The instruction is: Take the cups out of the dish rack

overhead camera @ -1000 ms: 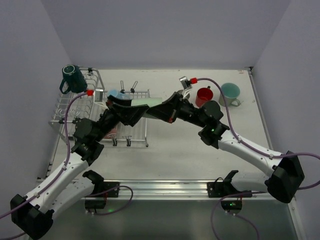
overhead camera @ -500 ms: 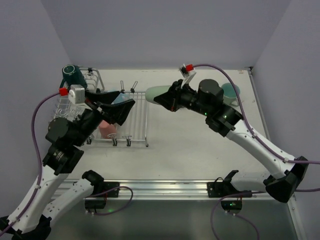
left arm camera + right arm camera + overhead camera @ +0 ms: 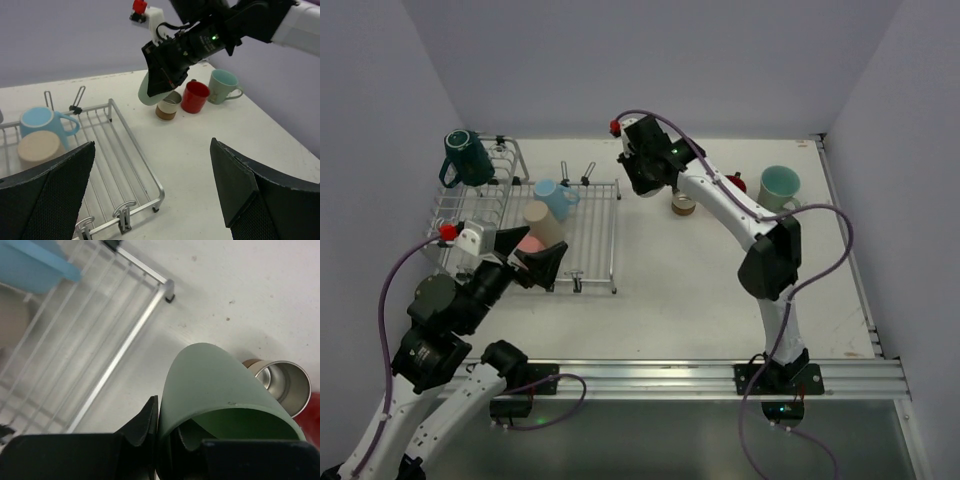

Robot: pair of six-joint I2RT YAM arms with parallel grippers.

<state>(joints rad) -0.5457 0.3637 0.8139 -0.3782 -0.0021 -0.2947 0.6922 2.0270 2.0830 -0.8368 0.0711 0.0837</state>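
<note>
My right gripper lowers the pale green cup next and stands it on the free table (image 3: pixel 649 205) between the rack's side bar and the metallic cup.
My right gripper (image 3: pixel 167 432) is shut on the wall of a pale green cup (image 3: pixel 220 385) and holds it above the table, next to a metallic cup (image 3: pixel 282 382). In the top view the right gripper (image 3: pixel 642 183) hides that cup; the left wrist view shows the cup (image 3: pixel 152 90). My left gripper (image 3: pixel 530 255) is open and empty, raised over the near edge of the dish rack (image 3: pixel 595 235). A light blue mug (image 3: pixel 555 195), a beige cup (image 3: pixel 539 217) and a pink cup (image 3: pixel 528 243) sit in the rack. A dark teal mug (image 3: pixel 468 158) hangs on its tall section.
On the table to the right of the rack stand the metallic cup (image 3: pixel 682 205), a red mug (image 3: pixel 735 182) and a pale teal mug (image 3: pixel 781 187). The right arm stretches from the near edge across the table's right half. Walls close the back and both sides.
The right gripper has carried the pale green cup from over the rack to the back, beside the metallic cup. The left arm has pulled back and down toward the near left.
</note>
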